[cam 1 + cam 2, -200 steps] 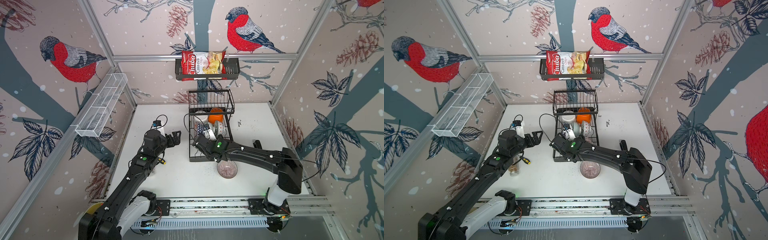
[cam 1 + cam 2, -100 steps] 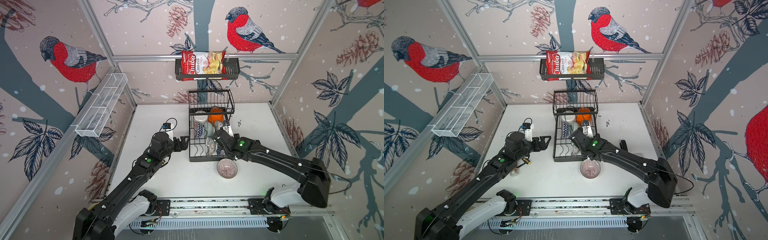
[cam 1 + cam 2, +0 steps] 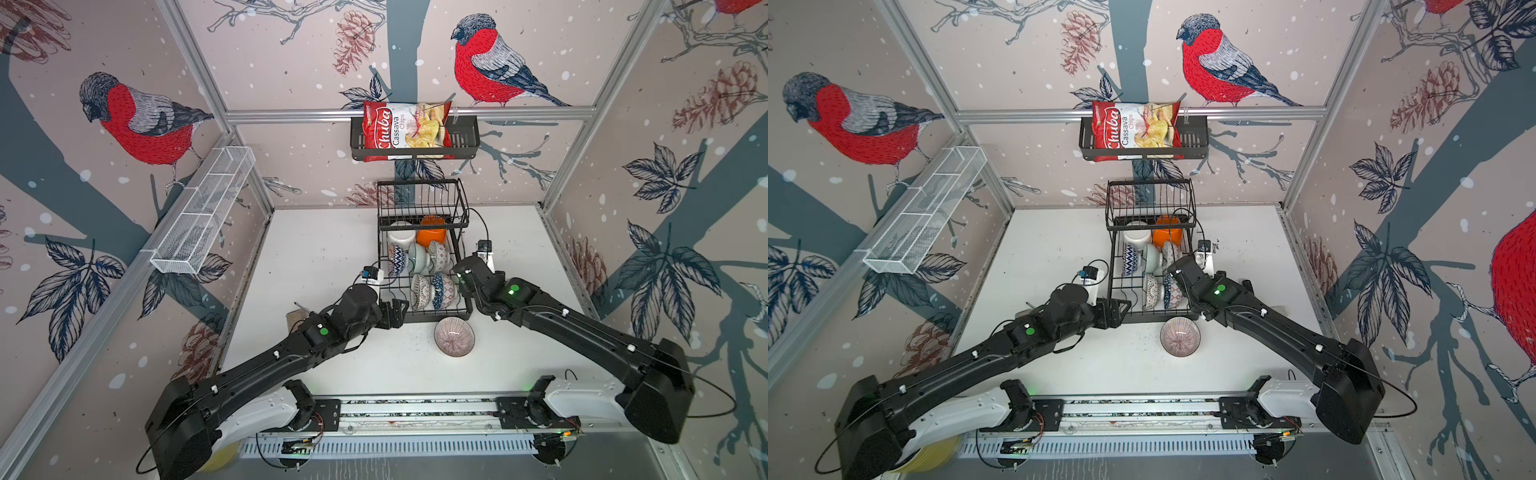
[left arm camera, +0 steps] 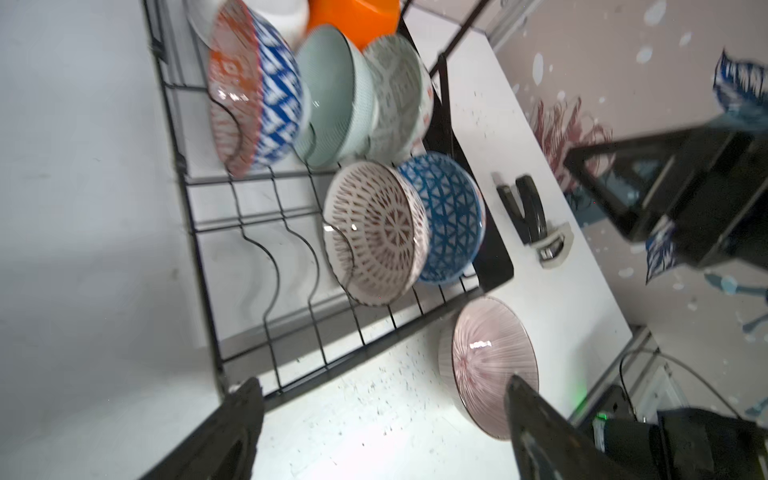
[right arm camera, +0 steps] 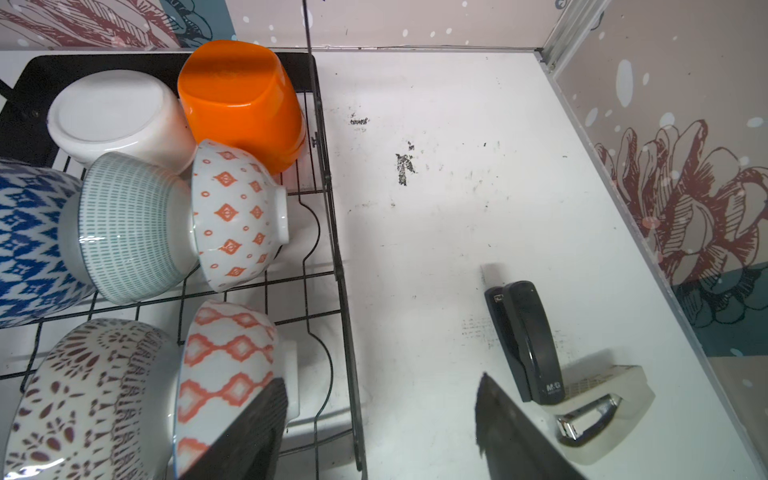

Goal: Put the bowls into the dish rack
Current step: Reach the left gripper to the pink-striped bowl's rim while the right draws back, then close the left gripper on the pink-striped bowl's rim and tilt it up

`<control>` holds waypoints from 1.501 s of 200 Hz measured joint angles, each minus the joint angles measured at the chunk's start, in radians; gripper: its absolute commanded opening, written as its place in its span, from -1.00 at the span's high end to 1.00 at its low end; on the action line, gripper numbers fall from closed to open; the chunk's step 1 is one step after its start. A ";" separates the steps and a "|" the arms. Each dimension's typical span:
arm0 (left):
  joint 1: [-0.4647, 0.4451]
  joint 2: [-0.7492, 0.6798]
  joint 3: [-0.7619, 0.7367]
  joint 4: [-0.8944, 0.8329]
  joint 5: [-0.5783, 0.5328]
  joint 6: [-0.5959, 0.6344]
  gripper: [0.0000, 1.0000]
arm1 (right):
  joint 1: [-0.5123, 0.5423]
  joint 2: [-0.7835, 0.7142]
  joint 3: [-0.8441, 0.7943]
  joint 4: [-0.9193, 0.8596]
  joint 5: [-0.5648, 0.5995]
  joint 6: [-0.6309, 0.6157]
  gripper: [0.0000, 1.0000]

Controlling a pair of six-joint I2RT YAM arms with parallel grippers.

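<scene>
My left gripper moves along the rack's front edge and down onto the pink striped bowl's facing rim (image 3: 436, 330) (image 4: 456, 380) next, since the bowl still stands outside the rack.
The black wire dish rack (image 3: 436, 319) (image 3: 1154, 318) holds several bowls on edge or upturned, among them a plain white one (image 5: 112, 116), an orange one (image 5: 241, 104), a blue zigzag one (image 4: 276, 99) and a red-patterned one (image 4: 374, 232). A pink striped bowl (image 3: 455, 336) (image 3: 1180, 336) (image 4: 492, 365) stands upright on the table just in front of the rack. My left gripper (image 3: 395, 313) (image 4: 382, 384) is open at the rack's front left corner, one finger close to the pink bowl. My right gripper (image 3: 459, 276) (image 5: 380, 382) is open, straddling the rack's right rim (image 5: 340, 266) beside an orange-diamond bowl (image 5: 224, 365).
A black stapler (image 5: 528, 340) and a small white holder (image 5: 602, 411) lie on the table right of the rack. A wall basket with a chips bag (image 3: 415, 133) hangs behind, and a white mesh shelf (image 3: 203, 208) runs along the left wall.
My left gripper has moved right, up to the rack's front corner near the pink bowl. My right gripper has swung from the rack's front left to its right side.
</scene>
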 measured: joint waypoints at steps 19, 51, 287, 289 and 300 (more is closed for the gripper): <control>-0.066 0.049 0.022 -0.016 -0.023 -0.013 -0.74 | -0.032 -0.029 -0.025 0.000 -0.011 -0.001 -0.47; -0.121 0.131 0.044 -0.044 -0.056 -0.049 -0.66 | -0.066 -0.068 -0.070 0.022 -0.031 -0.001 -0.50; -0.227 0.699 0.425 -0.167 -0.018 -0.063 0.32 | -0.110 -0.145 -0.196 0.082 -0.064 -0.009 -0.51; -0.228 0.700 0.428 -0.169 -0.018 -0.063 0.33 | -0.110 -0.145 -0.196 0.083 -0.064 -0.009 -0.51; -0.231 0.710 0.442 -0.178 -0.027 -0.056 0.36 | -0.110 -0.141 -0.196 0.088 -0.065 -0.010 -0.50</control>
